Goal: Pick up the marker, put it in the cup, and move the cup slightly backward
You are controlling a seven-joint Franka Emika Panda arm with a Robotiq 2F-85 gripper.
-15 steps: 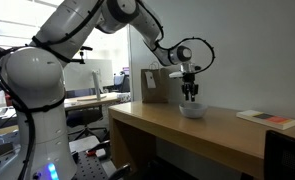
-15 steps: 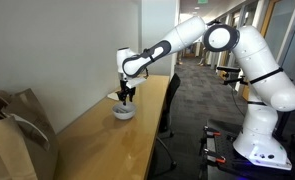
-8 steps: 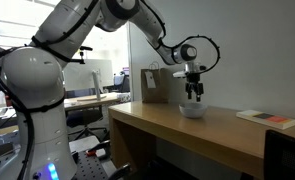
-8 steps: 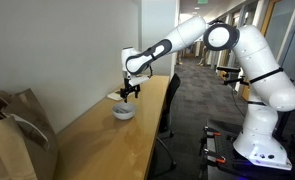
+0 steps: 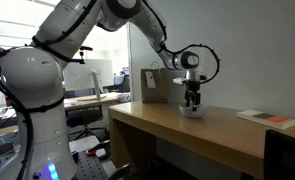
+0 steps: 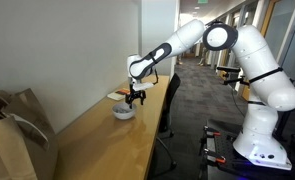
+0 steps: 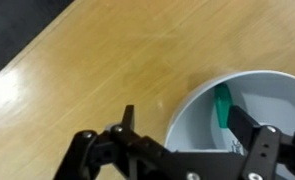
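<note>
I should next bring my gripper down a little to the bowl's near rim (image 5: 192,107) (image 7: 183,108) and close it there, because the bowl's rim is already between its open fingers.
The cup (image 7: 237,120) is a light grey bowl on the wooden table, seen in both exterior views (image 5: 192,111) (image 6: 123,113). The marker (image 7: 222,106), a short green stick, lies inside it against the wall. My gripper (image 7: 182,118) is open and low over the cup's near rim. One finger is outside the cup and the other inside it, next to the marker, so the rim sits between the fingers. In both exterior views the gripper (image 5: 192,99) (image 6: 137,98) points down at the cup's edge. It holds nothing.
A brown paper bag (image 5: 157,86) stands behind the cup by the wall. A flat white-and-red book (image 5: 268,119) lies further along the table. The bag (image 6: 17,125) stands at the table's near end. An office chair (image 6: 168,110) is beside the table.
The gripper shifted sideways from the middle of the cup and came down over the cup's rim. The marker stays in the cup.
</note>
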